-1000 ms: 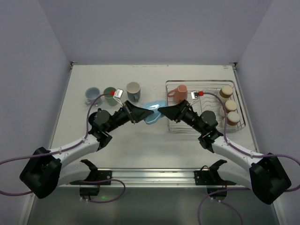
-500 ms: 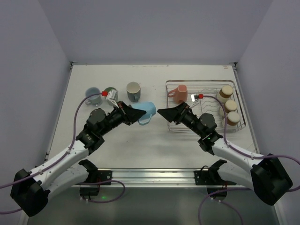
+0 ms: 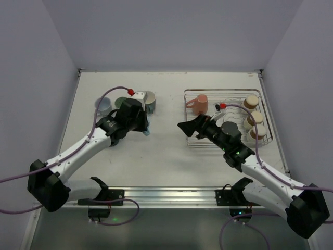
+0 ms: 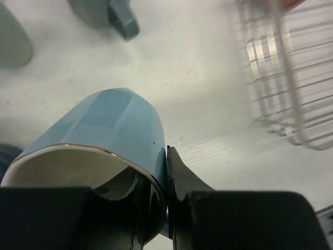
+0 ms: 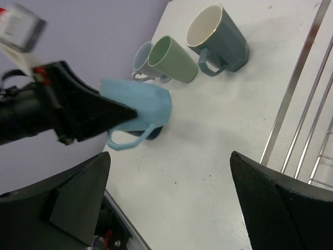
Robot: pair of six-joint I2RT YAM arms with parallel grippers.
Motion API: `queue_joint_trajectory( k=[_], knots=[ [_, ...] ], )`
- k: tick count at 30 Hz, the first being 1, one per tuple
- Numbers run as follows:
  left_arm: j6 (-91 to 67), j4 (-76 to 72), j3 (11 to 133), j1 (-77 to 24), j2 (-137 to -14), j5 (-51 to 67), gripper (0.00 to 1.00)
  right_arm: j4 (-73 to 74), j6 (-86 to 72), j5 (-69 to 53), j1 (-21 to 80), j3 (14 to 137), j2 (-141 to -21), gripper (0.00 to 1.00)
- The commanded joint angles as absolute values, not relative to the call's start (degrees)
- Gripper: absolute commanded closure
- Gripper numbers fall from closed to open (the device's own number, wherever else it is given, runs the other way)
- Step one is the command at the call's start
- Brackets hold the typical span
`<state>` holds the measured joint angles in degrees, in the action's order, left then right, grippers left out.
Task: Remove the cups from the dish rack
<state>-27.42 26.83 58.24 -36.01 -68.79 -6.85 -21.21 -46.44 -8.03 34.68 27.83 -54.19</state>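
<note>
Next, my left gripper moves down close by the dark blue cup and releases the light blue rim, since free tabletop beside that cup lies below my left gripper.
My left gripper is shut on the rim of a light blue cup, one finger inside and one outside, and holds it tilted well above the table. The right wrist view shows that cup with its handle hanging down. My right gripper is open and empty at the left edge of the dish rack. In the rack are a salmon-pink cup and three beige cups. On the table stand a dark teal cup, a green cup and a pale blue cup.
A dark blue cup lies partly hidden under the held cup. The rack's wire side is to the right of the left gripper. Grey walls close the table on three sides.
The light blue cup passed from between both grippers to the left one alone. My left arm carried it left toward the standing cups. My right gripper let go and drew back toward the rack.
</note>
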Motion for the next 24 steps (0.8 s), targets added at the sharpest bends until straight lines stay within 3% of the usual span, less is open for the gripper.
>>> queue_joint_trajectory(
  k=[1,10,17,20,21,24],
  knots=[
    [-20.2,33.6,63.2,-35.4,-72.1,-13.3,1.00,-13.5,-39.6,-2.8,34.8,32.1,-50.3,0.01],
    [-16.4,35.3,64.2,-33.1,-82.9,-14.9,1.00,-4.7,-34.3,2.3,34.9,36.0,-48.6,0.01],
    [-16.1,34.0,63.5,-31.0,-87.7,-14.2,0.98,-0.3,-30.9,8.1,34.8,41.0,-54.4,0.01],
    [-16.0,33.7,63.5,-29.6,-88.2,-12.5,0.87,5.4,-27.3,16.3,34.7,48.3,-61.1,0.01],
    [-16.0,33.6,63.3,-29.4,-88.2,-12.1,0.79,8.1,-24.2,19.7,34.4,51.1,-65.5,0.01],
    [-16.0,33.7,63.2,-29.1,-87.7,-12.0,0.68,9.9,-22.2,20.1,32.3,55.7,-70.2,0.01]
  ],
)
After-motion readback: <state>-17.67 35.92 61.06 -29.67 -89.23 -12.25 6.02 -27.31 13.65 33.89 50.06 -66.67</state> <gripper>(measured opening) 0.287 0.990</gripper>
